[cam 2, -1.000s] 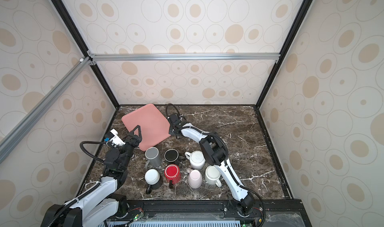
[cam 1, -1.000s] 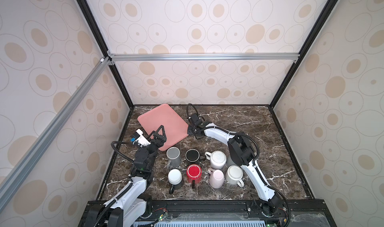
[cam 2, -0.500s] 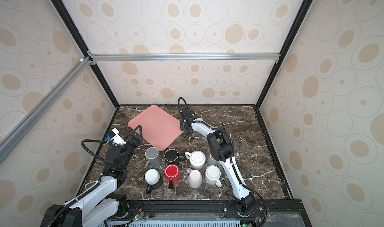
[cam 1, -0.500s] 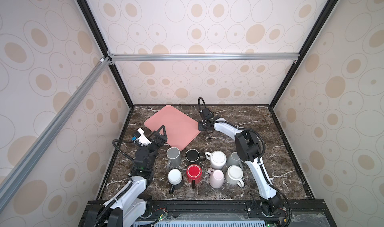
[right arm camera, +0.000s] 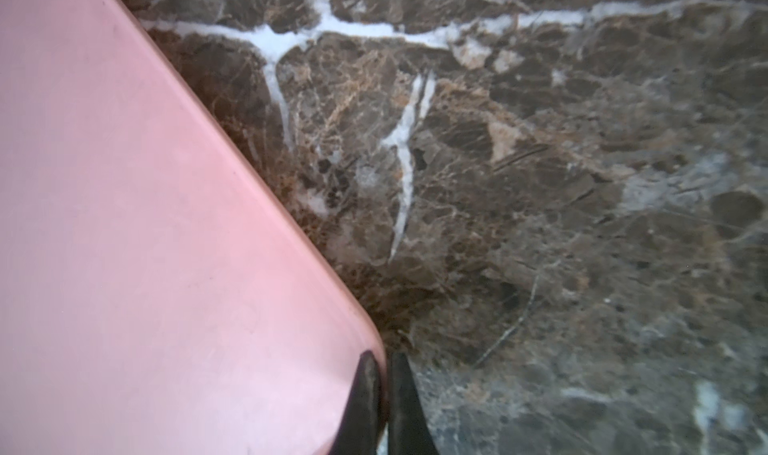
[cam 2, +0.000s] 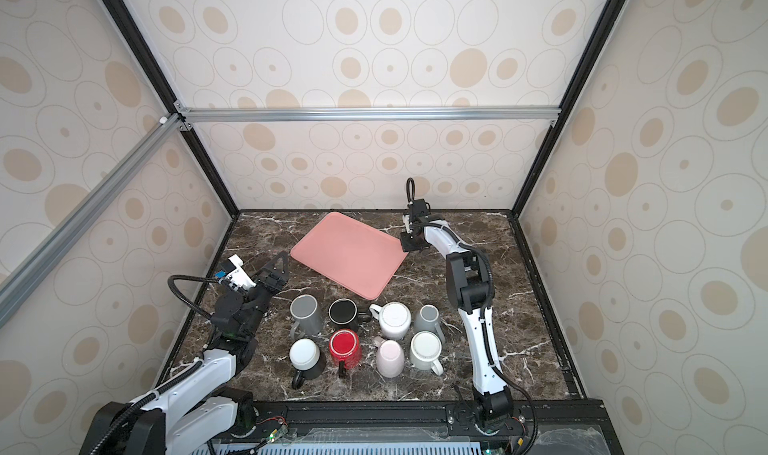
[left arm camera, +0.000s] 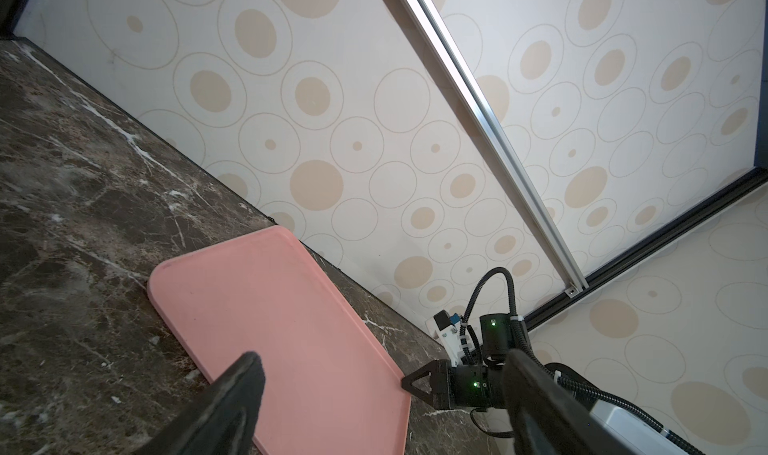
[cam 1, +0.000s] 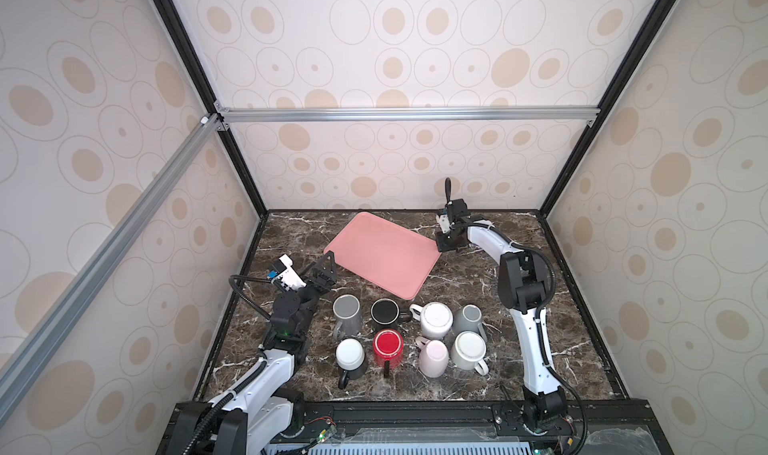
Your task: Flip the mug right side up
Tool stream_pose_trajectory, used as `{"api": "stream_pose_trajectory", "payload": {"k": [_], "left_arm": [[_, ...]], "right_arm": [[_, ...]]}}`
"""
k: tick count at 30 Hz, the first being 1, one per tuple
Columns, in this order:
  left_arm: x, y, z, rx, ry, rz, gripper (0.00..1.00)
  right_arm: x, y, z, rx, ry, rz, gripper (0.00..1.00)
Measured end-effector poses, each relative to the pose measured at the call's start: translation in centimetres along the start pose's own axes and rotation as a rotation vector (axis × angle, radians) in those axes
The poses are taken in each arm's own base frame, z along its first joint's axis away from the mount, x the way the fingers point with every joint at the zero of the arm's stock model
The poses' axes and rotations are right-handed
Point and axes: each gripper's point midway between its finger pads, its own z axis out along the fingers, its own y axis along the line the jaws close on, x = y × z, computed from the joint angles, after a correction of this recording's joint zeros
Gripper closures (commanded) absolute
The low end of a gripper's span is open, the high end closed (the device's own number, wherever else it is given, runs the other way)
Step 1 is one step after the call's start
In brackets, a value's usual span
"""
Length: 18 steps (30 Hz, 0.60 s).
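Observation:
The pink tray lies slanted, so the robot's right gripper will next pull the tray's corner sideways, away from the left gripper, onto the bare marble beside it and let go.
Several mugs stand in two rows near the table's front, among them a grey mug (cam 1: 347,313), a black one (cam 1: 384,312), a white one (cam 1: 436,320), a red one (cam 1: 387,346) and a pink one (cam 1: 433,357); most show their bases upward. My right gripper (cam 1: 442,245) (right arm camera: 384,359) is far behind them, shut on the right corner rim of a pink tray (cam 1: 382,253) (right arm camera: 124,224). My left gripper (cam 1: 324,272) (left arm camera: 384,365) hovers open and empty by the tray's left front edge, behind the grey mug.
The pink tray (cam 2: 349,253) lies flat and slanted on the dark marble table (cam 1: 478,274) behind the mugs. Patterned walls with black posts close in the back and both sides. A second grey mug (cam 1: 468,319) and a cream one (cam 1: 469,351) end the rows at the right.
The right gripper has dragged the pink tray rightward, turning it, with its jaws staying shut on the rim. The left arm has hardly moved.

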Motion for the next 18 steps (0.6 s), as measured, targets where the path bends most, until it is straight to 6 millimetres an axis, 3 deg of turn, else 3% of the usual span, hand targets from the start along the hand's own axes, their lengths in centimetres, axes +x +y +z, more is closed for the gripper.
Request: {"api": "stream_pose_trajectory", "payload": {"k": [7,13,16,18], "left_arm": [[-0.1,-0.3,0.1,0.009,0.002,0.004,0.11],[0.1,-0.2,0.2,0.007,0.007,0.008,0.11],[0.4,-0.1,0.3,0.004,0.016,0.008,0.11],[0.5,0.0,0.3,0.000,0.022,0.009,0.11]], "right_arm": [[-0.3,-0.6,-1.7,0.000,0.031,-0.154,1.00],[-0.8,-3.1,-2.7,0.044,0.024,-0.180,0.95],[-0.7,-3.9,-2.8,0.054,0.028,-0.137,0.84],[-1.0,-4.1,-2.7,0.061,0.015,-0.089,0.60]]}}
